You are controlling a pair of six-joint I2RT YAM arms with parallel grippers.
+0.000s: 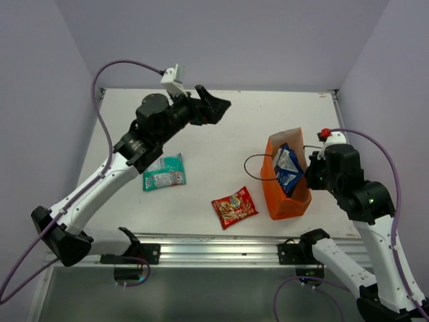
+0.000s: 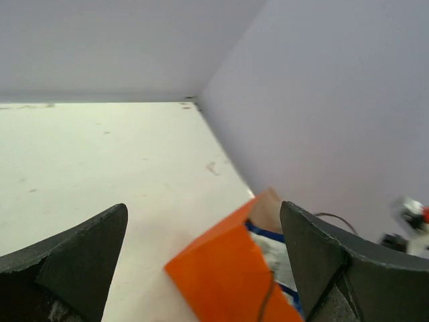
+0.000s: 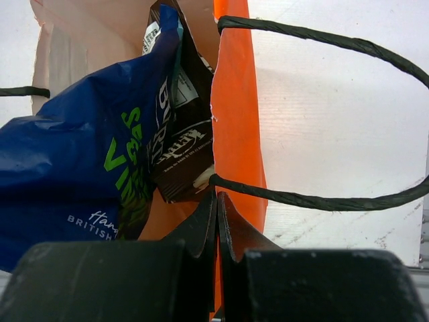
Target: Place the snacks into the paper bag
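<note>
I need to move my open left gripper down, back and to the left in the top view next, onto the teal packet's middle point(image 1: 166, 173). The teal packet is still outside the bag point(image 1: 289, 203).
The orange paper bag point(image 1: 289, 203) stands at the table's right with its mouth open. A blue-white packet point(image 1: 288, 168) sticks out of it. In the right wrist view the blue packet point(image 3: 80, 168) and the dark brown packet point(image 3: 181, 134) sit inside the bag point(image 3: 234, 121). My right gripper point(image 1: 312, 176) is shut on the bag's rim point(image 3: 216, 198). The teal packet point(image 1: 164, 172) and the red packet point(image 1: 234, 206) lie flat on the table. My left gripper point(image 1: 218, 106) is open and empty, raised over the back of the table; its view point(image 2: 203, 208) shows the bag point(image 2: 221, 268) below.
The bag's dark cord handles loop out to both sides point(image 1: 255, 168) and over the table in the right wrist view point(image 3: 322, 40). Lilac walls close the table at the back and both sides. A metal rail point(image 1: 214, 245) runs along the near edge.
</note>
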